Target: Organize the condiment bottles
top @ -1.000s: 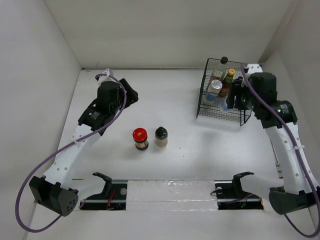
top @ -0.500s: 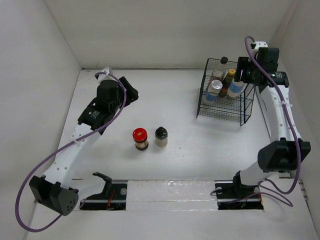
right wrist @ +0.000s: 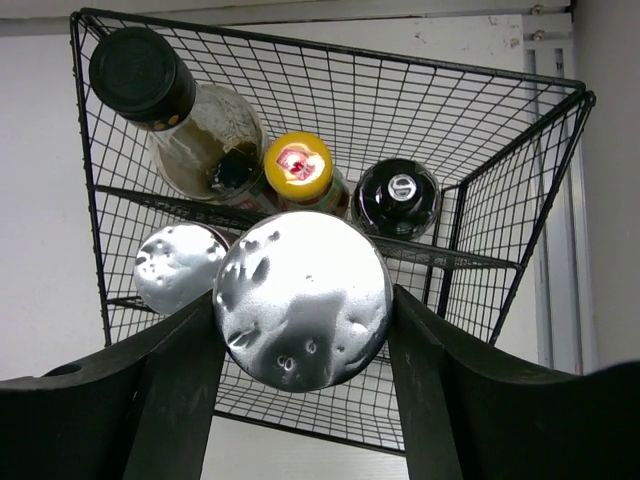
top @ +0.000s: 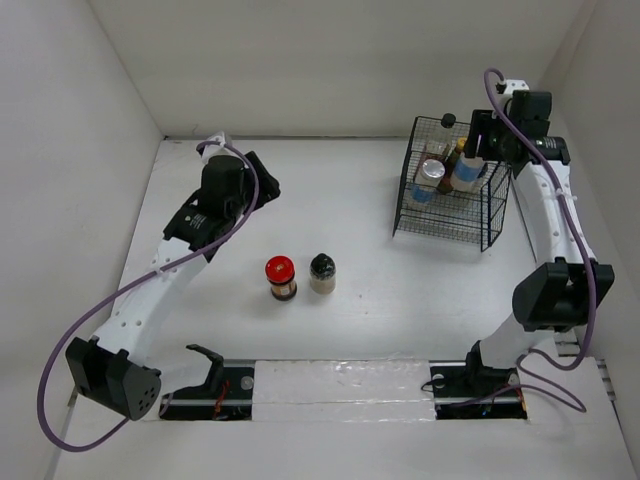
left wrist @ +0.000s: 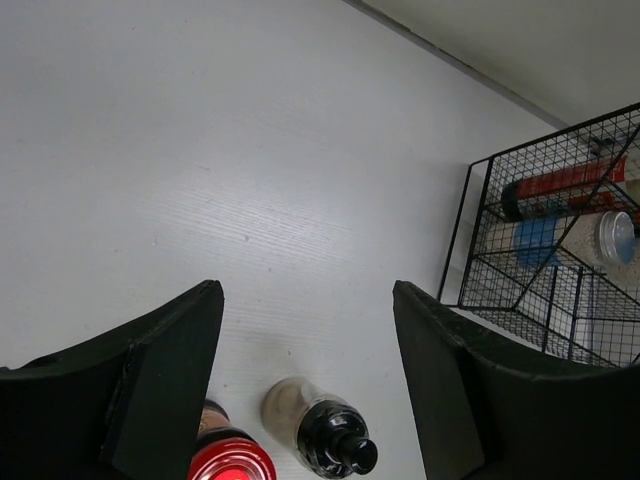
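Note:
My right gripper will lower the shaker it is holding into the free room beside the second shaker, in the near section of the basket.
My right gripper is shut on a silver-topped, blue-banded shaker and holds it over the black wire basket. In the right wrist view the shaker's silver top fills the gap between the fingers. Below it in the basket stand the second shaker, a yellow-capped sauce bottle, a black-capped cream bottle and another black-capped bottle. The red-lidded jar and black-capped jar stand on the table. My left gripper is open and empty, above and behind them.
The basket stands at the back right, near the right wall. White walls close off the back and both sides. Two black fixtures and a clear strip lie along the near edge. In the left wrist view the basket is at the right.
My right gripper has moved back and slightly down with the shaker in it. The left arm has shifted only slightly.

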